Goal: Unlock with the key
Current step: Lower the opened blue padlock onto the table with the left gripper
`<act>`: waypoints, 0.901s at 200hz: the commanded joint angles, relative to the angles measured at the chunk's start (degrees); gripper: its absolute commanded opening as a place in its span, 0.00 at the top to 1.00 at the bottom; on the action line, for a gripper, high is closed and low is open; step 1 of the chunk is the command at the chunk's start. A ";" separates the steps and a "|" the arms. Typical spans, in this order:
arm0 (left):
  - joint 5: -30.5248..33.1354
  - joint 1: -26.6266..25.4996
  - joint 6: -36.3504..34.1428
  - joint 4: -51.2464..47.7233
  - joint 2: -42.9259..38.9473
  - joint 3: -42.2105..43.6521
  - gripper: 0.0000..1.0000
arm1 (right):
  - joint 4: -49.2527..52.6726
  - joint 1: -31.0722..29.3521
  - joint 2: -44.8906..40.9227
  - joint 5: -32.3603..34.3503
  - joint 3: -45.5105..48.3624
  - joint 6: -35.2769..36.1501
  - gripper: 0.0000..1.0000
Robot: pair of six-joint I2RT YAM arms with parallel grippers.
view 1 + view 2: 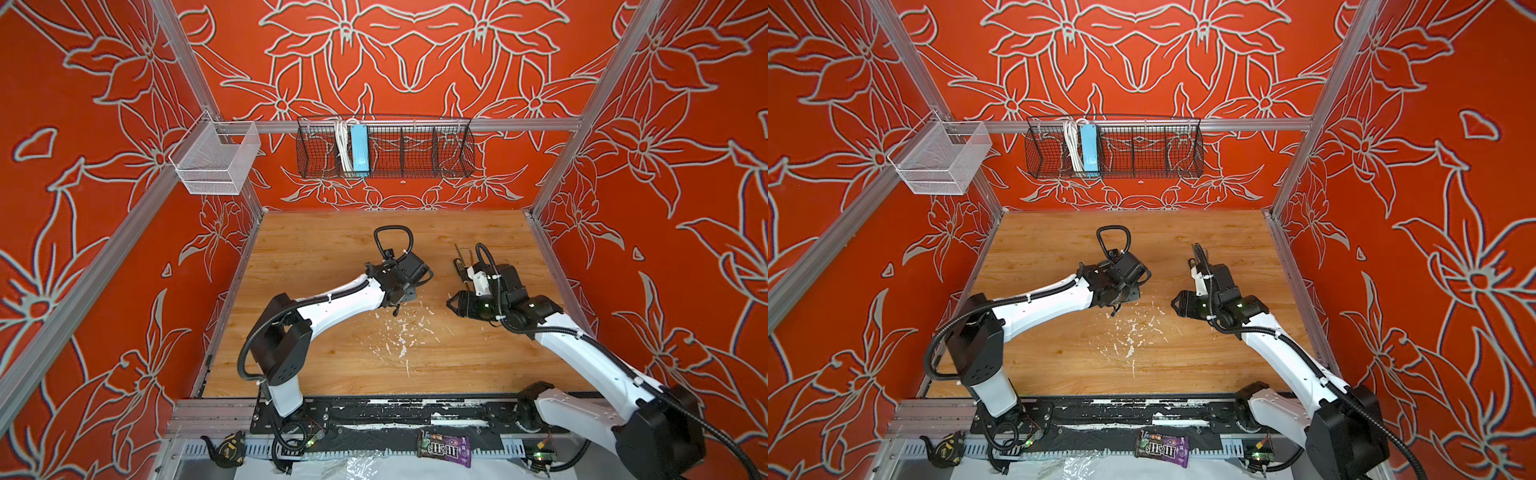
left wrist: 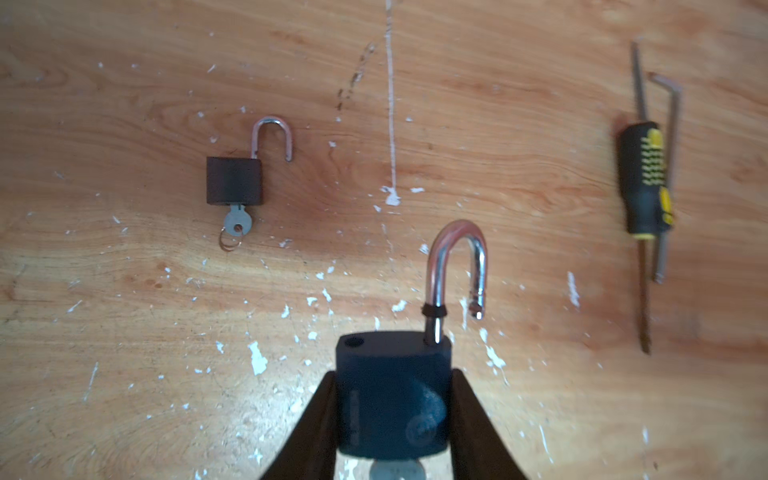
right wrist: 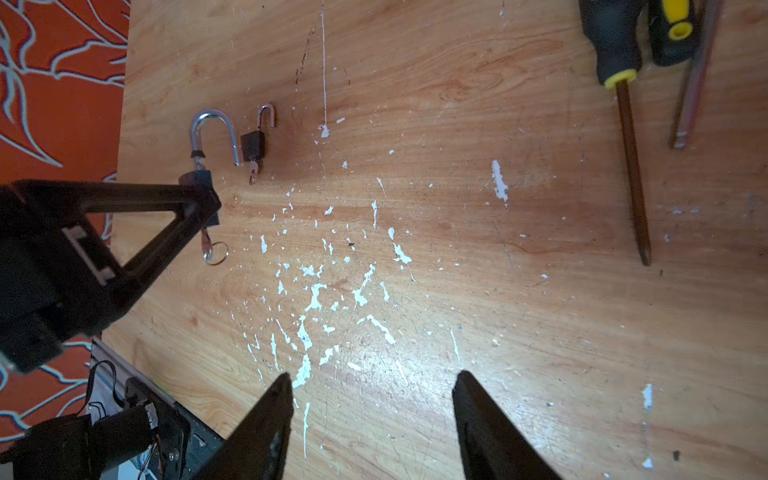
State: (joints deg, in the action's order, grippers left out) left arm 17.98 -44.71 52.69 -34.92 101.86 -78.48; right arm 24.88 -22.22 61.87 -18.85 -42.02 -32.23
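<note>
I will next move my left gripper down onto the wood (image 2: 396, 226) beside the small dark padlock and release the dark body, because its silver shackle (image 2: 457, 266) is already open.
My left gripper (image 2: 392, 374) is shut on the dark body of a large padlock (image 2: 392, 399), one finger on each side, held a little above the wooden table. Its silver shackle (image 2: 457, 266) stands open, one end free of the body. A silver key (image 2: 397, 471) sticks out of the underside; in the right wrist view this key (image 3: 206, 243) hangs with its ring below the left gripper's fingers (image 3: 183, 199). My right gripper (image 3: 372, 378) is open and empty over the table, to the right of the left gripper (image 1: 399, 305) in both top views.
A small dark padlock (image 2: 234, 180), shackle open and key (image 2: 237, 222) in it, lies flat on the table (image 2: 124, 332). A black-and-yellow screwdriver (image 2: 644, 178) and a hex key (image 2: 669, 166) lie near my right arm (image 1: 515, 291). White paint flecks (image 3: 316, 291) mark the wood.
</note>
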 commanded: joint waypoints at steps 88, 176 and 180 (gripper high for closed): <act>-2.89 4.71 -2.56 -1.26 15.52 -11.50 1.00 | -8.63 1.83 2.41 0.54 2.88 -4.10 0.38; -6.28 7.09 -5.97 -2.97 23.00 -16.97 1.00 | -7.92 2.79 1.19 0.09 4.00 -3.51 0.38; -6.29 7.14 -6.01 -3.19 23.22 -17.14 1.00 | -8.00 2.79 1.20 0.09 4.04 -3.66 0.37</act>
State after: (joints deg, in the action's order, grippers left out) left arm 12.27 -37.93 47.40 -36.16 123.17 -93.89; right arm 17.28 -19.81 64.07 -18.85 -38.96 -35.20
